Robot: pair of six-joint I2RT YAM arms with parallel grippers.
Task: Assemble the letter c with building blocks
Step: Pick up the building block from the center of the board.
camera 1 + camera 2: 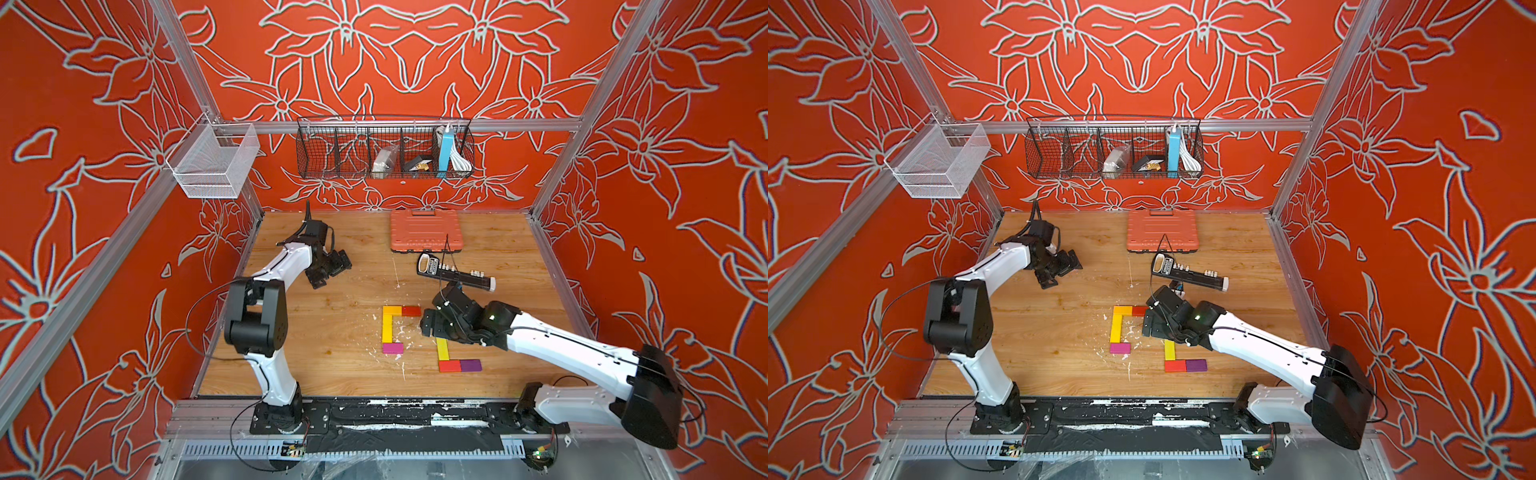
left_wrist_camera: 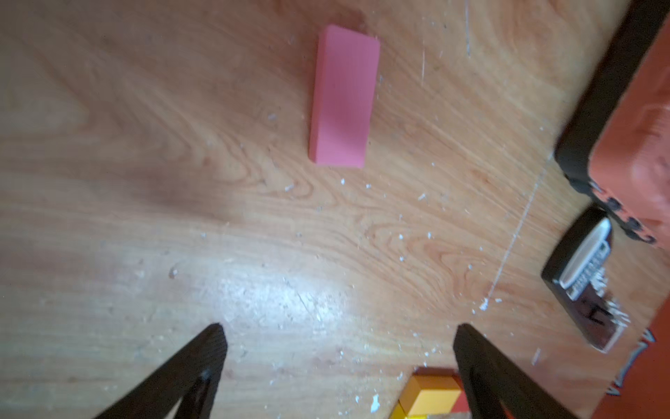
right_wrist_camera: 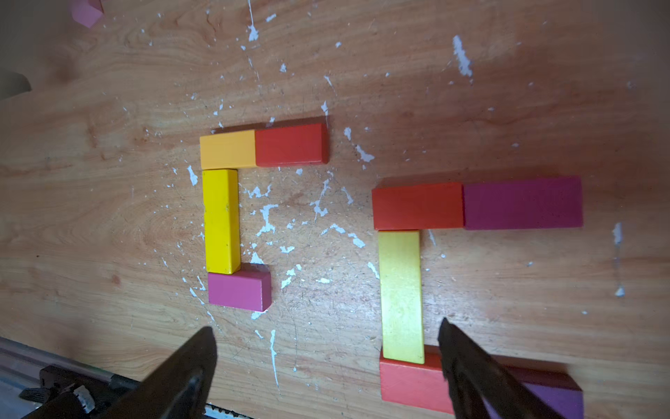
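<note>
I should reach my left gripper outward, lower its open fingers astride the long sides of the lone pink block (image 2: 344, 98), then close.
Two C shapes of building blocks lie on the wooden table. One is an orange block (image 3: 226, 148) and a red block (image 3: 290, 145), a long yellow block (image 1: 387, 328) and a magenta block (image 1: 393, 348). Beside it, a yellow block (image 3: 400, 290) joins a red (image 3: 417, 206) and purple (image 3: 522, 203) pair to another red and purple pair (image 1: 460, 365). My right gripper (image 1: 428, 320) (image 3: 326, 324) hangs open above this second shape, holding nothing. My left gripper (image 1: 332, 272) (image 2: 339, 326) is open at the back left, over a lone pink block (image 2: 342, 98).
An orange ribbed case (image 1: 426, 230) lies at the back of the table. A black bar with white pegs (image 1: 457, 274) lies just behind my right gripper. A black wire basket (image 1: 384, 149) and a white mesh basket (image 1: 214, 162) hang on the walls.
</note>
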